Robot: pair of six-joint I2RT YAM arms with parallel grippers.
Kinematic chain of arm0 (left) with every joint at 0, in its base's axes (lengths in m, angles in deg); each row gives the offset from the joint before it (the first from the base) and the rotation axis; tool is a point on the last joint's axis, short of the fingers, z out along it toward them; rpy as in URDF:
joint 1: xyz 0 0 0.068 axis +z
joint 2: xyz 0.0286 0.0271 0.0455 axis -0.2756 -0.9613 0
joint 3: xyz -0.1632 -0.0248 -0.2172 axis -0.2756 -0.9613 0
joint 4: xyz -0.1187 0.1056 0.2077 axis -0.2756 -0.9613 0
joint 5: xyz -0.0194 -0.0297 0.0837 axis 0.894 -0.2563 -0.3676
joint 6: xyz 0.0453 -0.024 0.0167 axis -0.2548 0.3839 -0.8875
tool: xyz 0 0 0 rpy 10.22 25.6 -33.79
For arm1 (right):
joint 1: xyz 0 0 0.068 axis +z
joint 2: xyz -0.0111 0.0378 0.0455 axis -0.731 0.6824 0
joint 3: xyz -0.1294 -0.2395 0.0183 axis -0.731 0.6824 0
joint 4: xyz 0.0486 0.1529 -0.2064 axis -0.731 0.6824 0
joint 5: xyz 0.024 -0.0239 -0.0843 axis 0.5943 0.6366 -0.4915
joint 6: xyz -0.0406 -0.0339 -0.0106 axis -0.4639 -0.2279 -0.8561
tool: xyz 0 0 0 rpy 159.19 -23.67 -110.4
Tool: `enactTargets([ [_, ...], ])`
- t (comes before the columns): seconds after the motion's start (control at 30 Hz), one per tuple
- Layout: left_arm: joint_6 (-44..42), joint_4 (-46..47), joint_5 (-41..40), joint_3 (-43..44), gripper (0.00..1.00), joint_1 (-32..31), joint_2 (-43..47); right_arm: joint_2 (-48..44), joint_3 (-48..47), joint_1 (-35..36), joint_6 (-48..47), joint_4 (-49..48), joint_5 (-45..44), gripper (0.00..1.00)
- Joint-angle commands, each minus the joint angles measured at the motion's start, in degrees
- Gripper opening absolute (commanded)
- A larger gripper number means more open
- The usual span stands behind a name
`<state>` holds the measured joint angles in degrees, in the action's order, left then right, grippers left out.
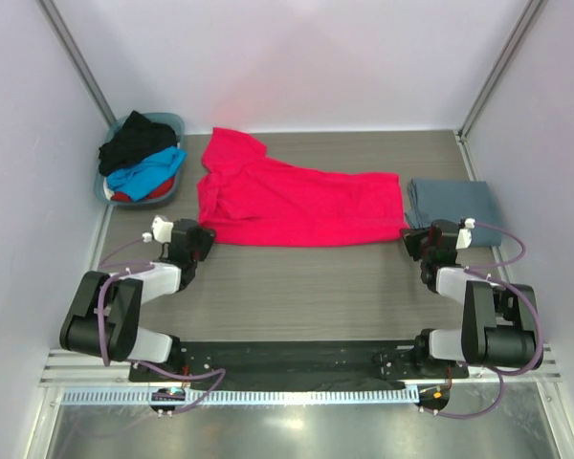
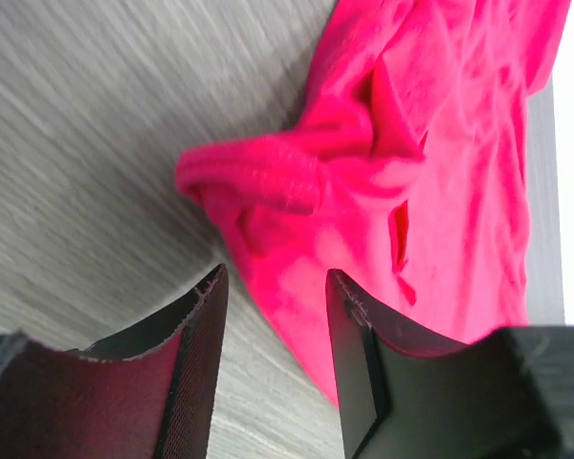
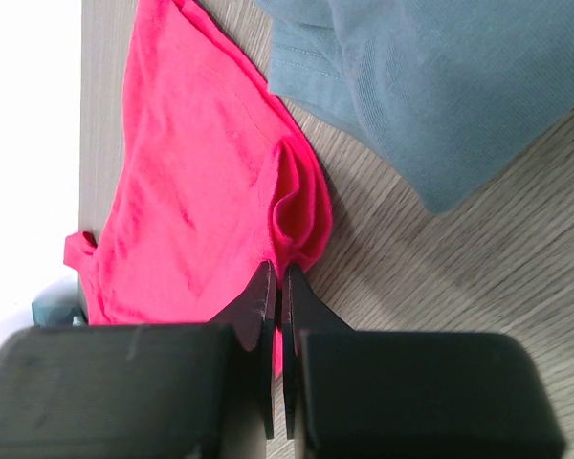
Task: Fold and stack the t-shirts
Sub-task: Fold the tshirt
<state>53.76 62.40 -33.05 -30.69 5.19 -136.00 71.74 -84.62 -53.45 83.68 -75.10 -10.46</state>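
Note:
I should next move my left gripper slightly lower and outward by the t-shirt's bunched corner and then close its fingers on the red-pink t-shirt's edge, because that edge still lies below the open fingers.
The red-pink t-shirt lies spread across the middle of the table, sleeves to the left. My left gripper is open at its near-left corner. In the left wrist view the shirt's bunched edge still lies below the open fingers of the gripper. My right gripper is at the shirt's near-right corner. In the right wrist view the gripper is shut on a fold of the red-pink cloth. A folded slate grey-blue t-shirt lies just right of it and also shows in the right wrist view.
A grey-blue basket at the back left holds black, bright blue and red shirts. White walls close the back and both sides. Bare wood-grain table lies between the arms.

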Motion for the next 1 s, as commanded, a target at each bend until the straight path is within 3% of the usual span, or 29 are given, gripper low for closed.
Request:
enactTargets([
  [0.0, 1.2, 1.5, -3.0, -1.0, 0.47, -0.9, 1.3, 0.0, -0.6, 0.2, -0.9, -1.5, -1.4, 0.01],
  [0.27, 1.3, 2.3, -3.7, -2.1, 0.41, -0.9, 0.0, 0.3, -0.8, 0.2, -0.5, -1.7, -1.0, 0.01],
  [0.43, 1.4, 9.0, -2.4, -0.9, 0.27, -0.9, -7.0, 0.2, -0.8, 0.2, -0.5, -1.8, -1.0, 0.01],
  [0.5, 1.2, 11.0, -2.7, -0.7, 0.28, -0.9, -9.2, 0.2, -0.7, 0.2, -0.5, -1.8, -1.0, 0.01],
  [0.6, 0.1, 10.7, -4.3, 1.0, 0.39, -0.9, -10.2, 0.5, -0.7, 0.2, -0.4, -1.9, -0.8, 0.01],
  [0.7, -0.1, 9.6, -5.5, 1.6, 0.37, -0.9, -11.0, 1.0, -0.7, 0.2, -0.4, -2.2, -0.8, 0.01],
  [0.8, -1.0, 10.4, -5.0, 2.8, 0.17, -0.5, -12.8, 1.0, -0.6, 0.2, -0.3, -2.3, -0.9, 0.01],
  [0.83, -1.6, 10.5, -3.5, 3.6, 0.00, -0.1, -13.9, 0.9, -0.6, 0.2, -0.4, -2.3, -0.8, 0.01],
  [0.97, -2.2, 10.6, -2.9, 3.1, 0.00, 0.3, -11.6, -1.4, -1.6, 0.6, -2.4, -0.7, -1.5, 0.01],
])
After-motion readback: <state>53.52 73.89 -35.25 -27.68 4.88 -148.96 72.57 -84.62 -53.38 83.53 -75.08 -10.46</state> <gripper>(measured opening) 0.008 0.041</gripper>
